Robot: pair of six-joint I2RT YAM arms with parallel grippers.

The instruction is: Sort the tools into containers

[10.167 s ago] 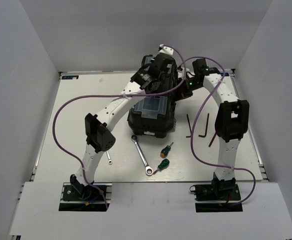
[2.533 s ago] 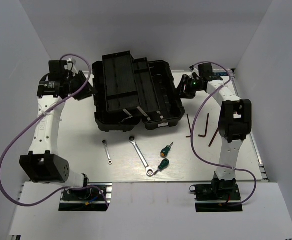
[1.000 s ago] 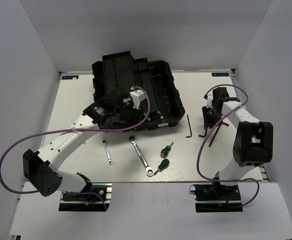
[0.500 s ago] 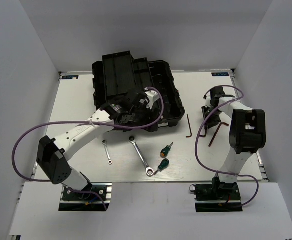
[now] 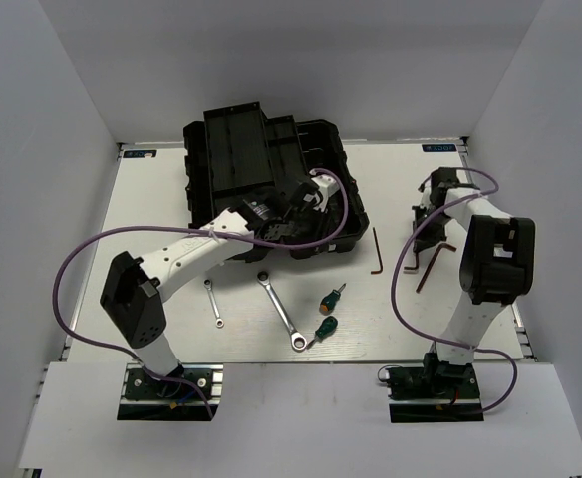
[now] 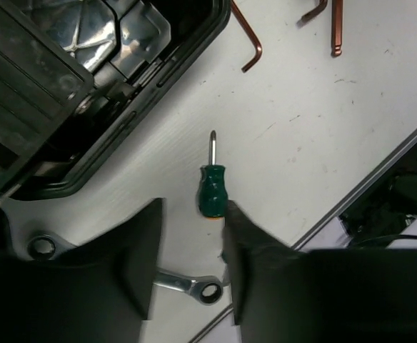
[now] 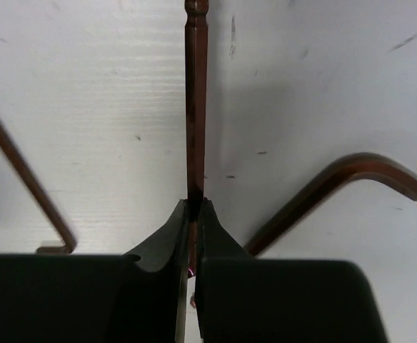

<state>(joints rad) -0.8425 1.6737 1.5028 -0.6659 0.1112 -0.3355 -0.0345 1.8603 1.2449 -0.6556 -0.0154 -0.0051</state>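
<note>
The hex key goes up, outward and to the left in the top view next, and my right gripper releases it there, as the toolbox's far end (image 5: 324, 150) is open.
The black toolbox (image 5: 233, 149) lies open at the table's back, lid flat to the left. My left gripper (image 5: 311, 211) hovers over the toolbox's front right corner, open and empty. In the left wrist view it (image 6: 193, 209) frames a green screwdriver (image 6: 211, 190) and the long wrench's ring end (image 6: 208, 289) on the table below. My right gripper (image 5: 423, 229) is shut on a thin hex key (image 7: 196, 107) held just off the table. Two screwdrivers (image 5: 328, 313), the long wrench (image 5: 281, 311) and the short wrench (image 5: 213, 302) lie in front of the toolbox.
Two more hex keys lie beside the held one, one to the left (image 7: 23, 179) and one to the right (image 7: 337, 193). The toolbox rim (image 6: 116, 136) fills the left wrist view's upper left. The table's metal edge (image 6: 380, 171) runs at the right there.
The toolbox lid has been opened. My left arm has swung from the far left across the toolbox to its front right. My right gripper came down on the hex keys and closed.
</note>
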